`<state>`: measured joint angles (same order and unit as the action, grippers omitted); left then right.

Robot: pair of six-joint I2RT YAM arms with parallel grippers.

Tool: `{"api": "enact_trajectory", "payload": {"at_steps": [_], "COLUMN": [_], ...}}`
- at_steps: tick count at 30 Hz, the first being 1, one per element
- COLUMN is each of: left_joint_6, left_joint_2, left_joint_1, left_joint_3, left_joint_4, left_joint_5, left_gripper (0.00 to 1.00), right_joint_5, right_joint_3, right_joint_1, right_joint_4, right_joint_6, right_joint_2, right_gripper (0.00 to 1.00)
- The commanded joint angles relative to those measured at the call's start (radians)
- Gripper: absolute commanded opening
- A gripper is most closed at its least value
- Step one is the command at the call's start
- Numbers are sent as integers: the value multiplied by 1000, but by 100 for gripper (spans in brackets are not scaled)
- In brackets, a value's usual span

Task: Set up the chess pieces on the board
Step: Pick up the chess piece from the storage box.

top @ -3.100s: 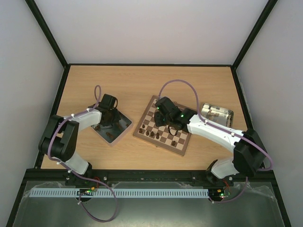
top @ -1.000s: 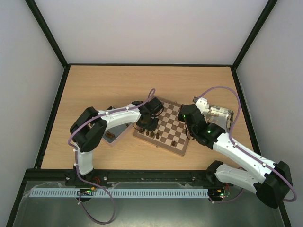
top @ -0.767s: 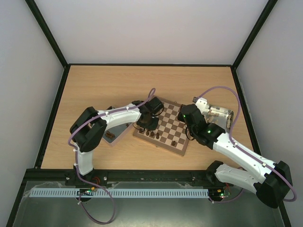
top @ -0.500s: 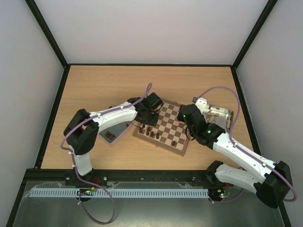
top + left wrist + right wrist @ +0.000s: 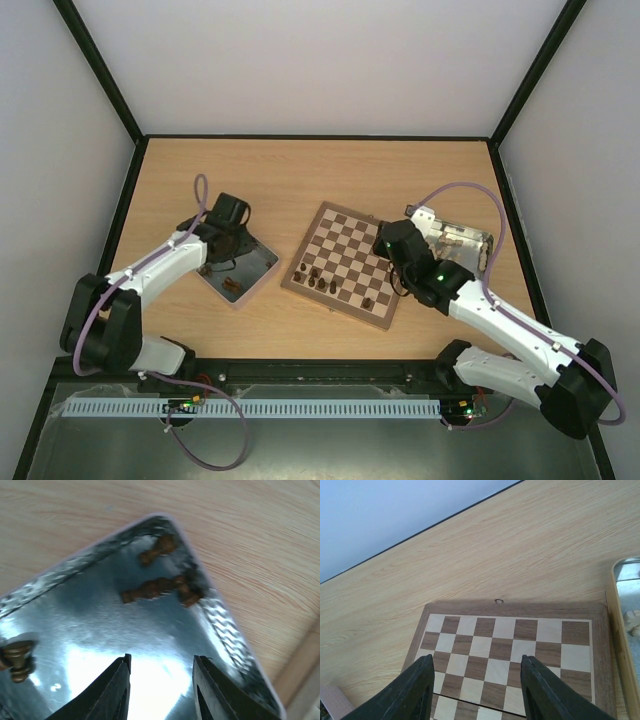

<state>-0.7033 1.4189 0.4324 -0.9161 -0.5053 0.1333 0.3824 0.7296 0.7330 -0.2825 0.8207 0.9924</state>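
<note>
Next, my left gripper moves down and outward toward the tray's far corner, onto the long dark piece (image 5: 151, 588), as its open fingers still hang short.
The board (image 5: 350, 240) lies mid-table, with several dark chess pieces (image 5: 320, 280) standing along its near edge. More dark pieces (image 5: 159, 586) lie in a corner of the grey metal tray (image 5: 100, 625), and one (image 5: 15, 657) sits apart at the left. My left gripper (image 5: 161, 680) hangs open well above the tray floor (image 5: 255, 262), nothing between its fingers. My right gripper (image 5: 477, 680) is open over bare squares of the board (image 5: 505, 645), at its right side in the top view (image 5: 388, 258).
A yellow-sided tray (image 5: 462, 240) with pale pieces sits right of the board; its rim (image 5: 620, 610) shows at the right wrist view's edge. Black frame rails border the table. Bare wood lies behind the board and the trays.
My left gripper has opened and swung left, from the board's near-left corner back over the grey tray. The right arm has not moved.
</note>
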Motion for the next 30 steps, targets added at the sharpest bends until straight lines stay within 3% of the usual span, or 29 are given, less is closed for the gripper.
{"api": "enact_trajectory", "payload": {"at_steps": [1, 5, 9, 21, 30], "left_joint_6": [-48, -43, -38, -5, -2], "left_joint_2": [-45, 2, 64, 183, 255], "left_joint_1": [-85, -120, -139, -145, -146], "left_joint_3": [76, 85, 64, 20, -14], "left_joint_4": [120, 200, 238, 306, 258], "left_joint_5": [-41, -65, -44, -92, -62], "left_gripper": [37, 34, 21, 26, 25], "right_joint_5": [2, -4, -1, 1, 2], "right_joint_3": [-4, -2, -5, -13, -15], "right_joint_1": [-2, -2, -3, -2, -2], "right_joint_4": [28, 29, 22, 22, 22], "right_joint_6": [17, 15, 14, 12, 14], "right_joint_2": [17, 22, 11, -1, -5], "right_gripper": [46, 46, 46, 46, 46]}}
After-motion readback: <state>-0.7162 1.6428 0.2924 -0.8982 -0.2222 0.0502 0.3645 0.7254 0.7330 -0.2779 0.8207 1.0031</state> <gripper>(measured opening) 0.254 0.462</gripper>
